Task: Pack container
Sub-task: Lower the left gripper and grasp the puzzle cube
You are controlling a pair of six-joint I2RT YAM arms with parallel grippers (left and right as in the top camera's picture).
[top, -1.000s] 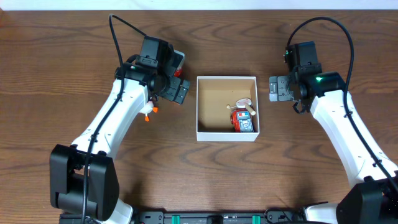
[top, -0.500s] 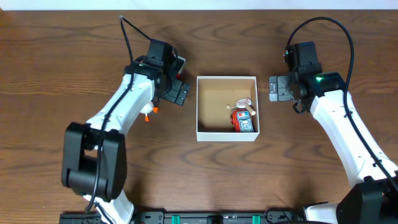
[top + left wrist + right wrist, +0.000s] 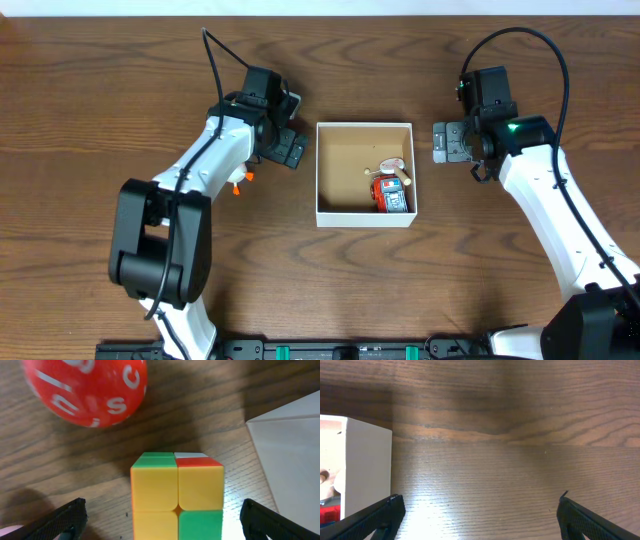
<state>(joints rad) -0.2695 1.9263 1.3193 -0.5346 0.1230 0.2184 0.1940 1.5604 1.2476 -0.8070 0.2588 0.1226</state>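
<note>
My left gripper lowers over the puzzle cube (image 3: 177, 501) next, with one fingertip on each side.
The container (image 3: 345, 165) is a square white-walled box with a tan inside at the table's middle. A red toy (image 3: 390, 192) and a small pale piece lie in its right half. My left gripper (image 3: 290, 150) is open just left of the container. In the left wrist view a yellow, green and red puzzle cube (image 3: 176, 495) stands on the table between the open fingers (image 3: 162, 520), untouched. A red ball with white letters (image 3: 90, 390) lies beyond it, and the container's wall (image 3: 295, 445) is at the right. My right gripper (image 3: 443, 142) is open and empty, right of the container.
A small orange and white toy (image 3: 238, 183) lies on the table beside the left arm. In the right wrist view the container's white wall (image 3: 367, 475) is at the left, with bare wood between the open fingers (image 3: 480, 515).
My left arm has swung and its gripper has shifted slightly right and down, toward the container. The right arm has not moved.
</note>
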